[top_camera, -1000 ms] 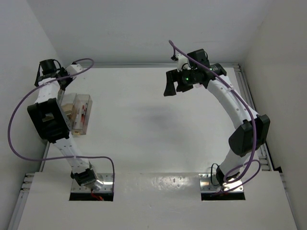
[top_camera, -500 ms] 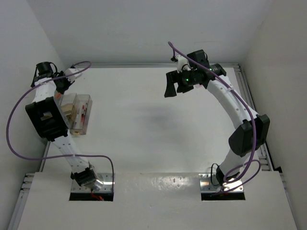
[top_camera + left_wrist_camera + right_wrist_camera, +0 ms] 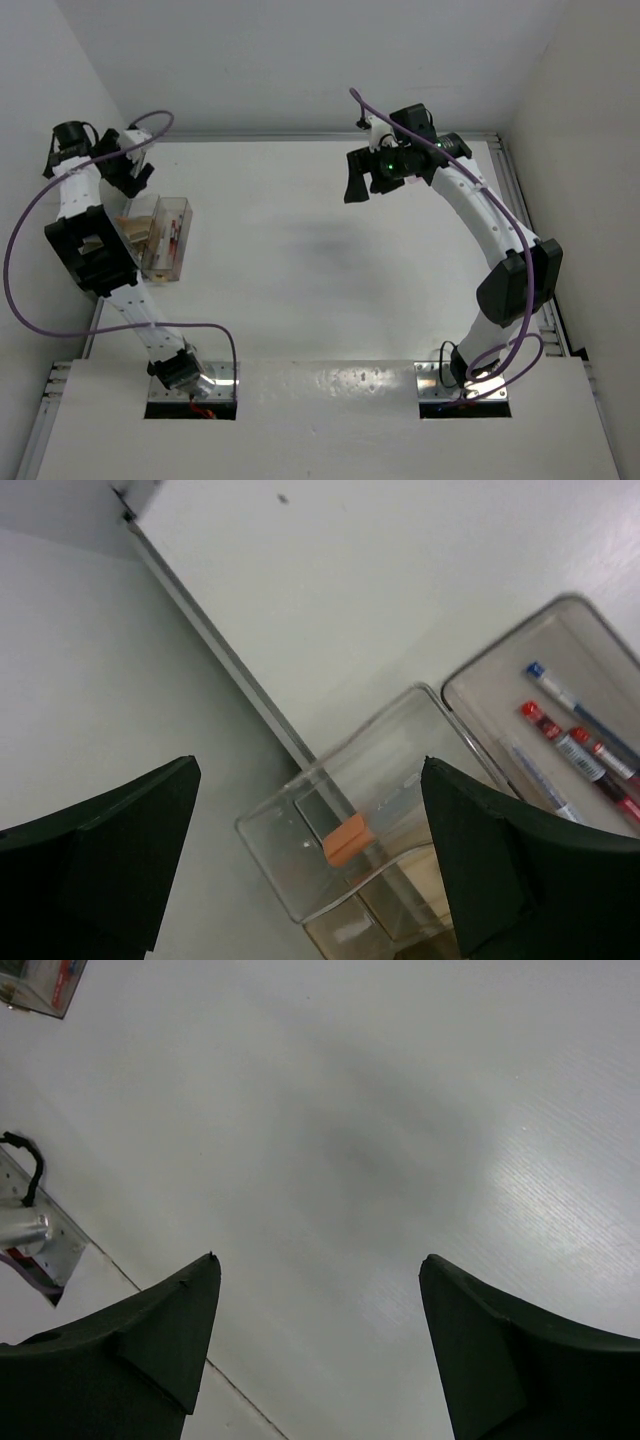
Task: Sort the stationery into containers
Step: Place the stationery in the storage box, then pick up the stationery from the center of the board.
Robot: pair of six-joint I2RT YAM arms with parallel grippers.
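Note:
A pink item lies below my right gripper and to its right in the top view. I will swing the empty gripper that way next and turn and lower it.
The containers [image 3: 183, 215] stand at the table's left edge, clear bins joined side by side. In the left wrist view an orange eraser [image 3: 348, 838] lies in the nearer bin [image 3: 275, 860]. The long bin [image 3: 470, 675] beside it holds a blue pen [image 3: 556, 692], red pens [image 3: 570, 745] and a pale pen [image 3: 540, 778]. My left gripper [image 3: 308, 770] hangs open above the eraser bin with nothing between its fingers; from above it [image 3: 135, 178] sits just behind the bins. My right gripper [image 3: 318, 1260] is open and empty over bare table, far right of the bins [image 3: 353, 182].
A metal rail [image 3: 225, 655] runs along the table's left edge next to the wall. A corner of the bins [image 3: 40, 985] shows at the top left of the right wrist view. The left arm's base bracket [image 3: 30, 1235] shows at its left edge.
My left gripper has opened and its arm has swung left and back toward the wall. The right arm has stayed still.

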